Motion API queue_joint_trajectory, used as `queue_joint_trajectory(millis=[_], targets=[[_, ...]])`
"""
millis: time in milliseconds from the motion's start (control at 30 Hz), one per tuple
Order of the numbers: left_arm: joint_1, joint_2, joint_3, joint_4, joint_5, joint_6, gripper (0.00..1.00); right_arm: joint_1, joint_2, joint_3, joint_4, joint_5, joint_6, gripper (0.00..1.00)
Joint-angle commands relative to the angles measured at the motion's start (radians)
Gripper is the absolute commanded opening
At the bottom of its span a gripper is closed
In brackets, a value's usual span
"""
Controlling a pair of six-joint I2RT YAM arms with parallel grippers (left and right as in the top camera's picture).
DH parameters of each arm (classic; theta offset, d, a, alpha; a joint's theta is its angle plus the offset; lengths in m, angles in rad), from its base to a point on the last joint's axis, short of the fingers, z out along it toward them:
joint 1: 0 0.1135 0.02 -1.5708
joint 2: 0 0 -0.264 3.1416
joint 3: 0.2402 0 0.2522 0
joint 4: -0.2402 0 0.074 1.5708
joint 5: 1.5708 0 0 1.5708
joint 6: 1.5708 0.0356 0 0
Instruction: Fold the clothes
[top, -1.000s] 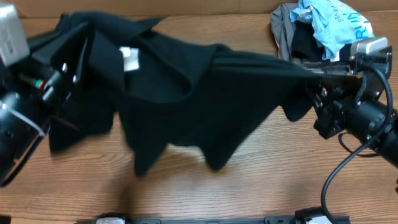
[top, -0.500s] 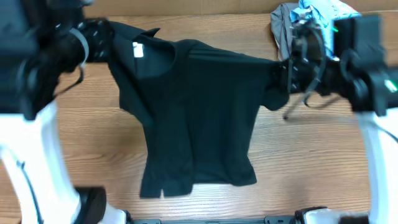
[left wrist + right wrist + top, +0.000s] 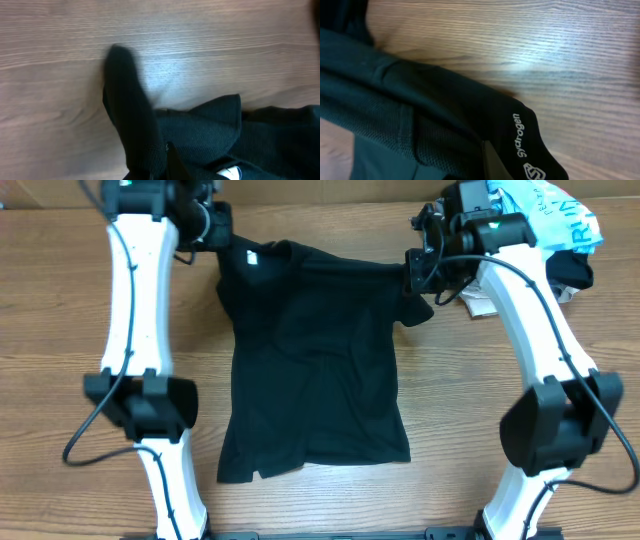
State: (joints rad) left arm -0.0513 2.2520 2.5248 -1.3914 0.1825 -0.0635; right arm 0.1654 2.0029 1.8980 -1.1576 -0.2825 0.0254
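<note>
I should move my left gripper to the right in the overhead view, toward the shirt's collar [image 3: 264, 253] [image 3: 234, 164], and let go of the shirt's shoulder, because the shirt's body is already spread out.
The clothes, a black T-shirt [image 3: 315, 370], are held up by the shoulders, only the lower part on the wooden table, with the hem toward the front edge and the collar at the back. A small white tag [image 3: 250, 258] shows inside the collar. My left gripper [image 3: 218, 228] is shut on the shirt's back left shoulder. In the left wrist view black fabric [image 3: 135, 125] bunches round the left gripper [image 3: 167, 165], with the tag [image 3: 230, 173] beside it. My right gripper [image 3: 413, 272] is shut on the back right shoulder, where the sleeve droops. The right wrist view has cloth with a white logo [image 3: 519, 134] wrapped over the right gripper [image 3: 490, 165].
A heap of other garments lies at the back right corner, partly behind the right arm, with a light blue printed piece [image 3: 548, 208] on top. Both white arms reach from the front edge along the shirt's two sides.
The shirt hung stretched in the air between the two grippers. Both arms have swung to the far side, and only the shirt's lower part now lies on the table, hem toward the front.
</note>
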Motion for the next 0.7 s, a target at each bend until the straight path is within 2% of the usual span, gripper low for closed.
queue_joint_trajectory(millis=[0,300,433,500,667], targets=[[-0.009,0.049,0.008,0.035,-0.06,0.042,0.05,-0.034,0.025,0.003,0.025,0.058,0.0,0.04],[-0.018,0.098,0.008,0.136,-0.058,0.042,0.08,-0.167,0.043,0.0,0.05,0.069,0.0,0.04],[-0.042,0.099,0.006,0.126,-0.059,0.042,0.11,-0.233,0.045,-0.001,0.018,0.064,0.0,0.04],[-0.06,0.099,-0.001,0.115,-0.059,0.057,0.15,-0.257,0.05,-0.001,-0.011,0.065,0.0,0.04],[-0.108,0.099,-0.031,0.112,-0.067,0.114,0.56,-0.272,0.07,-0.013,-0.042,0.066,-0.004,0.04]])
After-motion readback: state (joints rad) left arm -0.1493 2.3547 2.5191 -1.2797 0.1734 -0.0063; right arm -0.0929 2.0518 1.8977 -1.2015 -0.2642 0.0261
